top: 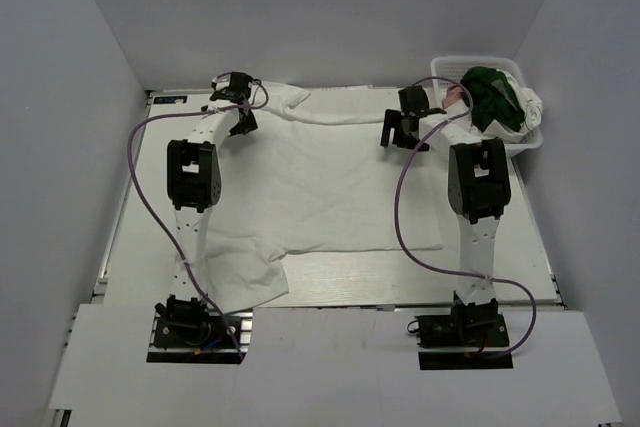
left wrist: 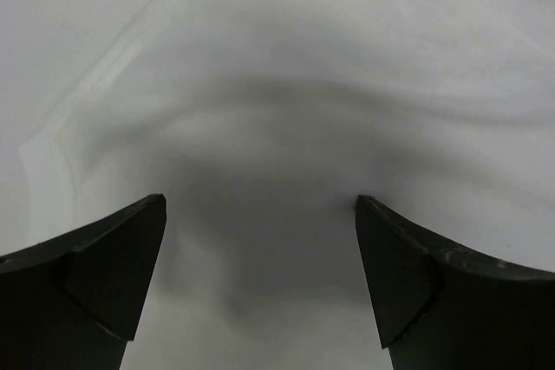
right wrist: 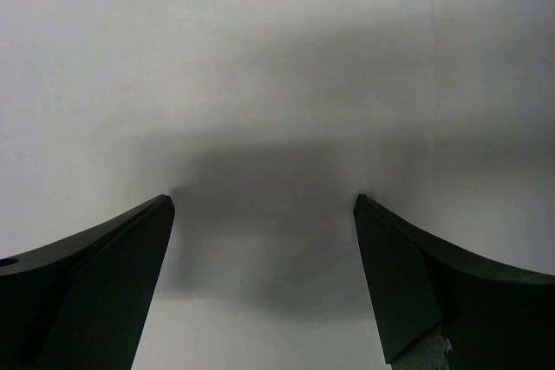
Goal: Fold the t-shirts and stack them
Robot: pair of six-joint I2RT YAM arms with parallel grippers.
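The sleeve sticks out past the shirt's near edge, so my left gripper should next lift back over the shirt and come down onto the sleeve's near corner.
A plain white t-shirt lies spread flat over the table, one sleeve hanging toward the near left. My left gripper is open, its tips just above the shirt's far left part; the left wrist view shows white cloth with a hem between the spread fingers. My right gripper is open, tips on the shirt's far right part; the right wrist view shows smooth white cloth between its fingers. A dark green shirt and a dusty pink one lie in the basket.
The white lattice basket stands at the far right corner, with white cloth hanging over its right rim. White walls close in the table on three sides. Purple cables loop from both arms.
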